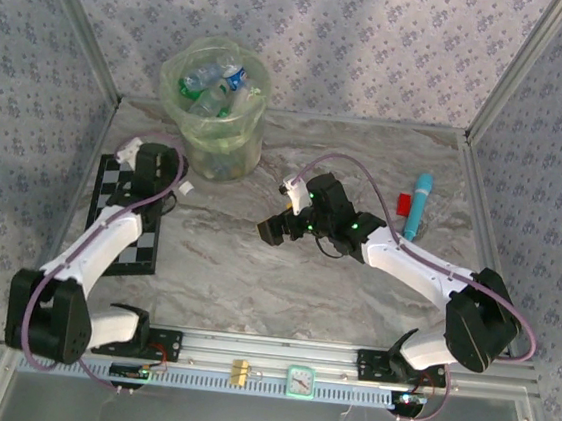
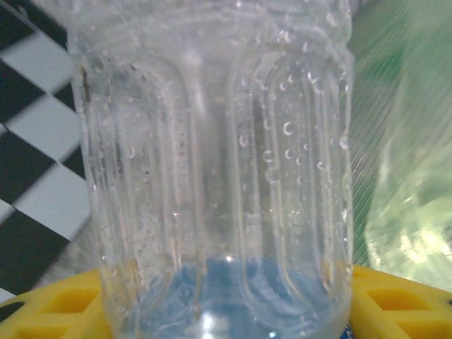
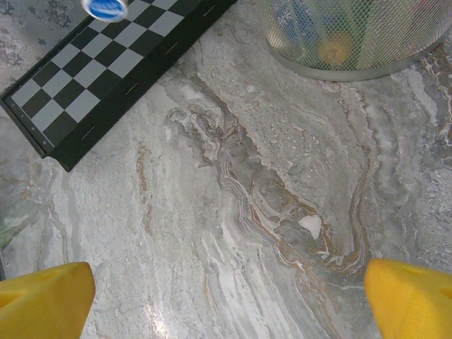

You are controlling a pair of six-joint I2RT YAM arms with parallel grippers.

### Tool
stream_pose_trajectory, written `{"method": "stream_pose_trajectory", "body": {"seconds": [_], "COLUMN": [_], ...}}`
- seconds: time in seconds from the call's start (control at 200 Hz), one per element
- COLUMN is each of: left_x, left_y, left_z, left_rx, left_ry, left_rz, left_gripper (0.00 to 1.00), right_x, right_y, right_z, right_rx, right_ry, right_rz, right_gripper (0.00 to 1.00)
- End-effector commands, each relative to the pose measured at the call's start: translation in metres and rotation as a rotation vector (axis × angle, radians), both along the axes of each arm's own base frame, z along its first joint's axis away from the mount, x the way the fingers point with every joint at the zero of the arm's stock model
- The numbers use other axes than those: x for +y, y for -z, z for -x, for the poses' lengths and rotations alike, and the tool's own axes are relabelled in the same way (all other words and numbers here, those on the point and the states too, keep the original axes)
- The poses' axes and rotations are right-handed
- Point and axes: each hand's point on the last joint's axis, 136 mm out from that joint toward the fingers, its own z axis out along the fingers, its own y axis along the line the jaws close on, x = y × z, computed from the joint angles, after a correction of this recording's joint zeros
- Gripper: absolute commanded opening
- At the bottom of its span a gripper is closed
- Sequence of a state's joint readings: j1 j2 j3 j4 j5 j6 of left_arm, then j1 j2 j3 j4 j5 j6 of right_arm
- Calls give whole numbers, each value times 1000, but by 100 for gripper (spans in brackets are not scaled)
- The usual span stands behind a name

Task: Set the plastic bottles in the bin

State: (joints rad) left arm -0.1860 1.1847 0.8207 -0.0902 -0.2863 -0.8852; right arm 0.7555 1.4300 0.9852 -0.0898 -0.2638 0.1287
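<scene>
My left gripper rises up and outward over the bin's opening [image 1: 217, 85] next to release the clear bottle, since the bin's side still stands beside the gripper.
A clear plastic bottle [image 2: 219, 162] with droplets inside stands close up in the left wrist view, between my yellow fingertips [image 2: 49, 311]. My left gripper [image 2: 226, 314] is shut on its sides. From above, that gripper [image 1: 168, 181] sits at the checkerboard's far end, just left of the bin [image 1: 229, 150]. The bin is a round mesh bucket with a pale green liner, and several bottles [image 1: 214, 85] lie inside it. My right gripper [image 1: 277, 228] hovers open over the middle of the table, nothing between its fingers [image 3: 42, 300].
A black-and-white checkerboard [image 1: 124, 219] lies under the left arm, also in the right wrist view as the checkerboard [image 3: 92, 78], with a blue cap [image 3: 104, 7] at its top edge. A cyan-and-white tube [image 1: 419, 205] and a small red block [image 1: 403, 202] lie at the far right.
</scene>
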Motion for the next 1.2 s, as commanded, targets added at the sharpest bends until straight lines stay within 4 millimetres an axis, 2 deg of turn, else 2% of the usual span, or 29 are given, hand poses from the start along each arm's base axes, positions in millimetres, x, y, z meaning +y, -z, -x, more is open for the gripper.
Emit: {"method": "stream_pose_trajectory", "body": {"seconds": [0.0, 0.1, 0.24, 0.38, 0.49, 0.605, 0.69, 0.705, 0.78, 0.94, 1.034, 1.194], "left_x": [9, 15, 5, -25, -56, -84, -100, -104, -120, -151, -158, -151], "left_y": [-58, -106, -161, -208, -228, -231, -220, -226, -220, -197, -181, -153], "left_z": [7, 9, -1, -27, -55, -82, -100, -102, -111, -121, -128, -142], "left_rx": [-85, -158, -239, -318, -315, -284, -240, -249, -217, -105, -49, 28], "left_ry": [75, 114, 208, 367, 523, 654, 721, 732, 789, 892, 911, 876], "left_rz": [-141, -217, -273, -252, -199, -111, -58, -56, -45, -81, -84, -117], "left_gripper": [46, 46, 45, 45, 45, 45, 44, 43, 43, 43, 43, 43], "right_x": [3, 4, 6, 7, 7, 6, 6, 5, 4, 1, -1, -3], "right_y": [-13, -15, -17, -19, -21, -22, -23, -23, -25, -25, -25, -25], "right_z": [-3, -3, -3, -1, -1, 0, 1, 0, 0, -1, -2, -2], "right_rx": [-52, -55, -59, -58, -60, -67, -71, -71, -76, -86, -91, -95], "right_ry": [-5, -7, -10, -15, -13, -6, -2, -1, 4, 21, 33, 44], "right_rz": [-9, -13, -18, -15, -10, -6, -3, -1, 2, 22, 26, 34], "right_gripper": [100, 100, 100, 100, 100, 100, 100, 100, 100, 100, 100, 100]}}
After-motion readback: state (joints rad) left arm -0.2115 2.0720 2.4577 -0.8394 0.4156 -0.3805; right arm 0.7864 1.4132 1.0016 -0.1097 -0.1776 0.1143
